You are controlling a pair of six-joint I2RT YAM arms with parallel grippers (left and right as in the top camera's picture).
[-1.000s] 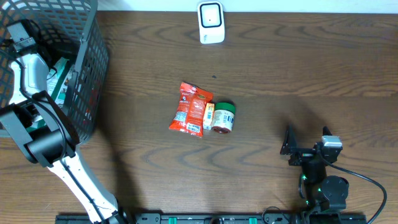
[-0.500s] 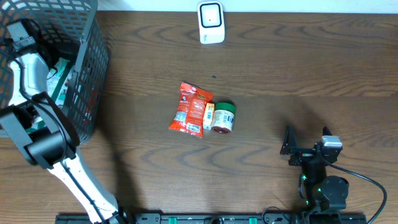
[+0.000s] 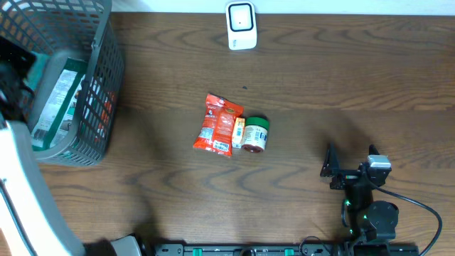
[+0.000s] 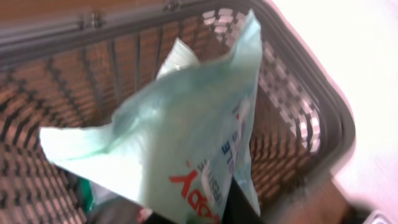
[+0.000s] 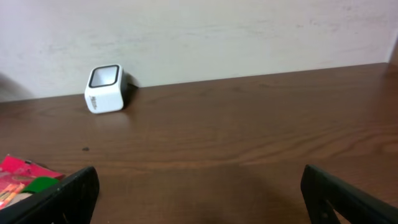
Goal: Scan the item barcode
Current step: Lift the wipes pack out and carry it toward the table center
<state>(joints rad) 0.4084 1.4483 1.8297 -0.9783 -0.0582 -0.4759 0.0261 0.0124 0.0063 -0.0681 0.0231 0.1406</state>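
Note:
I will next move my left gripper across to its right in the overhead view, then lower it to the clear wood between basket (image 3: 106,78) and red snack packet and let go.
A pale green packet (image 4: 180,130) with red lettering hangs above the grey wire basket (image 4: 311,106), and my left gripper (image 4: 205,216) is shut on its lower edge. From overhead the packet (image 3: 60,92) lies over the basket's (image 3: 106,78) opening, beside my raised left arm (image 3: 21,192). I cannot make out a barcode on it. The white scanner (image 3: 241,26) stands at the table's far edge, also seen from the right wrist as a scanner (image 5: 104,89) against the wall. My right gripper (image 3: 350,159) rests open at the near right, its jaws (image 5: 199,199) wide apart over bare wood.
A red snack packet (image 3: 217,124), a small yellow item (image 3: 239,132) and a green-lidded jar (image 3: 256,134) lie together mid-table. More goods sit in the basket's bottom (image 4: 87,193). The wall runs behind the scanner.
My left gripper has shut on the green packet and lifted it out of the basket, with the arm rising toward the overhead camera. The right arm has not moved.

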